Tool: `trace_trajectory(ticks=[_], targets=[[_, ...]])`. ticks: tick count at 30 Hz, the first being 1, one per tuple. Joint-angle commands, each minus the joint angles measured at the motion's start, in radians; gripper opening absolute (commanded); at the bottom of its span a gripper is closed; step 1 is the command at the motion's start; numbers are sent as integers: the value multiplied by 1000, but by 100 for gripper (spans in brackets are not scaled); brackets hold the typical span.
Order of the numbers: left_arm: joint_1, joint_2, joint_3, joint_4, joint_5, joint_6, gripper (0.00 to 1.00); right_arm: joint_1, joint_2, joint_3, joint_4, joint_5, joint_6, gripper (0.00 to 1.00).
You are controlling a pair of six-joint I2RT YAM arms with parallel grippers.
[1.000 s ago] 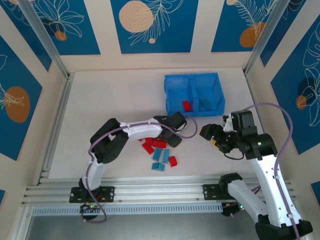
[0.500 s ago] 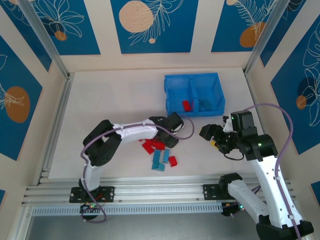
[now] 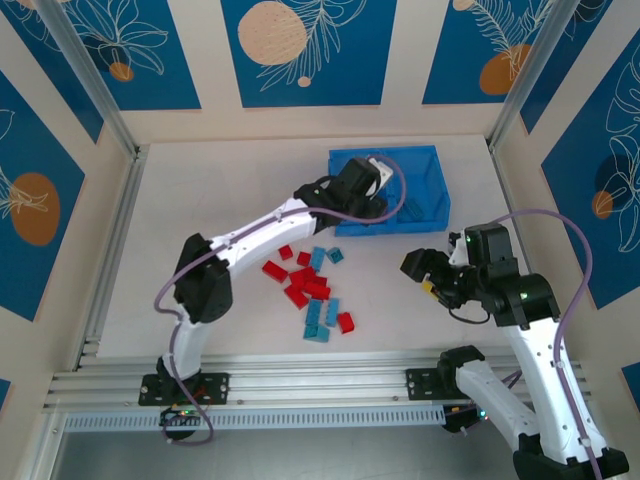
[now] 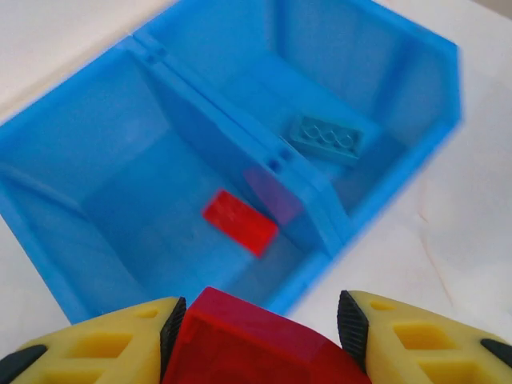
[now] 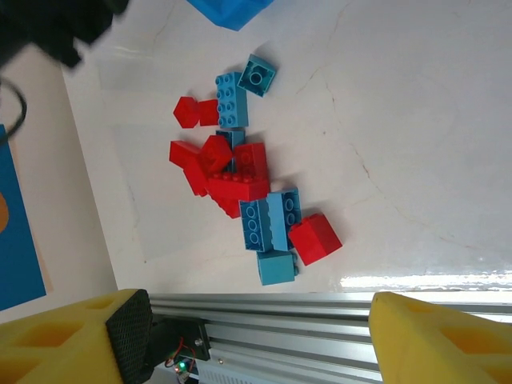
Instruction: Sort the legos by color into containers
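My left gripper lowers toward the section's open bottom [image 4: 190,258] beside the red lego already in the bin's section below, then releases the held lego next.
My left gripper [image 3: 368,196] hangs over the left compartment of the blue bin [image 3: 400,152], shut on a red lego [image 4: 256,340] that fills the gap between its yellow fingers. Below it, in the left wrist view, one red lego [image 4: 240,222] lies in the left compartment and one light blue lego [image 4: 324,138] in the right, across the middle wall [image 4: 232,112]. A loose pile of red and light blue legos [image 3: 312,290] lies on the table in front of the bin. My right gripper [image 3: 414,268] hovers open to the right of the pile, holding nothing, looking down on the pile [image 5: 240,180].
The aluminium rail [image 3: 300,380] runs along the table's near edge, close in front of the pile's nearest blue lego [image 5: 276,268]. Walls enclose the table on three sides. The left arm's link [image 3: 260,235] stretches diagonally over the table left of the pile.
My left arm has lifted off the pile and swung forward to the bin, carrying the red lego. The pile now lies uncovered. The right arm has stayed put.
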Motion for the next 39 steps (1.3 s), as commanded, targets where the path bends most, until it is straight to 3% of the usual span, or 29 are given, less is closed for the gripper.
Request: trace_trajectory(ticks=[1,6,8,13,18,25,29,35,39], targets=[[48,154,142,-21,-19,44,36,8,-17,31,-21,6,19,74],[62,352,409,-91,-10,91,36,9,-19,53,-38,8,17,74],[66,395,467,-115,-10,90,41,10,-19,63,-45,13,15,74],[69,385,465,-117,17,66,59,10,-18,80,-52,20,17,74],[69,299,400,-104,53,50,64,10,-9,79,-41,15,19,74],[69,71,205,-45,96,50,66,14,4,61,-15,15,15,74],[68,-177,-33,28,137,64,65,42,57,49,24,41,-12,74],[69,-629,-485,111,214,224,65,254,232,28,168,194,-84,74],[65,-922,-775,108,303,409,73,378,396,12,329,339,-214,74]])
